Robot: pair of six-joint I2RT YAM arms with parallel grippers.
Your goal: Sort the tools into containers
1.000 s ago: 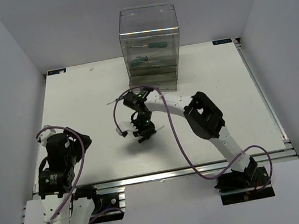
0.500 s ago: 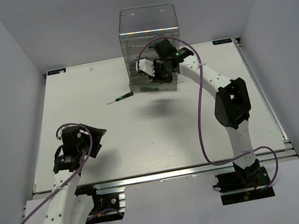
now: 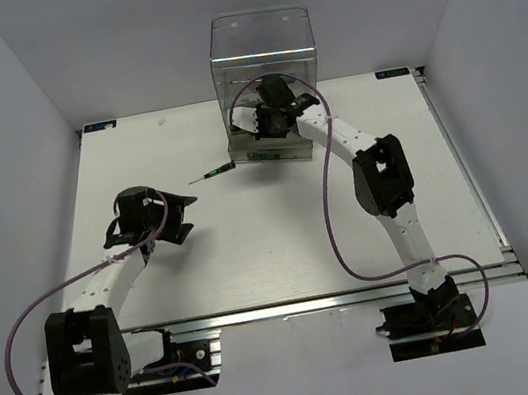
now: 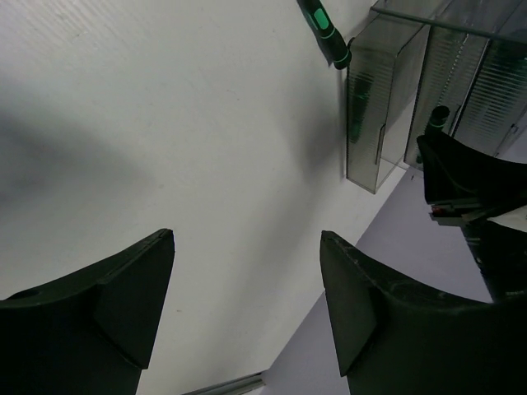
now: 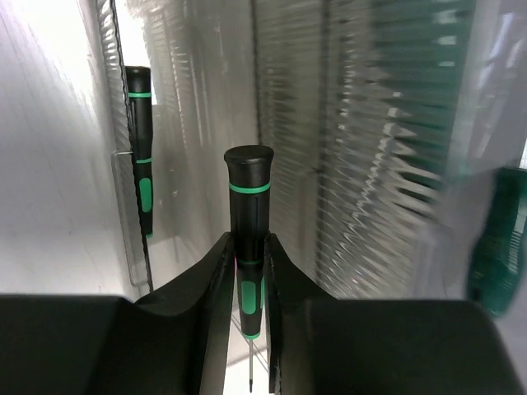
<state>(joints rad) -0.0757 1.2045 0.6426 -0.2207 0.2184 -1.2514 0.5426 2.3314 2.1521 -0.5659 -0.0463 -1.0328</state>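
Observation:
I should move my left gripper outward and down next, onto the second screwdriver's handle (image 3: 220,170) (image 4: 323,25), which lies by the drawer, below my gripper and outward of it.
My right gripper (image 5: 249,243) is shut on a black-and-green screwdriver (image 5: 249,197), handle end pointing up toward the camera, right against the ribbed clear drawers of the tall transparent box (image 5: 370,164). From above, the right gripper (image 3: 271,120) sits at the front of the tall transparent box (image 3: 261,46). A second screwdriver (image 3: 212,175) lies on the table left of the box; its handle (image 4: 325,29) shows in the left wrist view. My left gripper (image 3: 185,219) (image 4: 247,239) is open and empty, over bare table short of that screwdriver.
A drawer (image 4: 383,90) stands pulled out at the box's foot, with the dark right arm (image 4: 469,181) beside it. Another green handle (image 5: 494,247) shows blurred through the plastic. White walls close the table's (image 3: 282,245) back and sides.
The right arm has swung from mid-table up to the box front with the screwdriver. The left arm has reached forward from the near-left corner toward the lying screwdriver.

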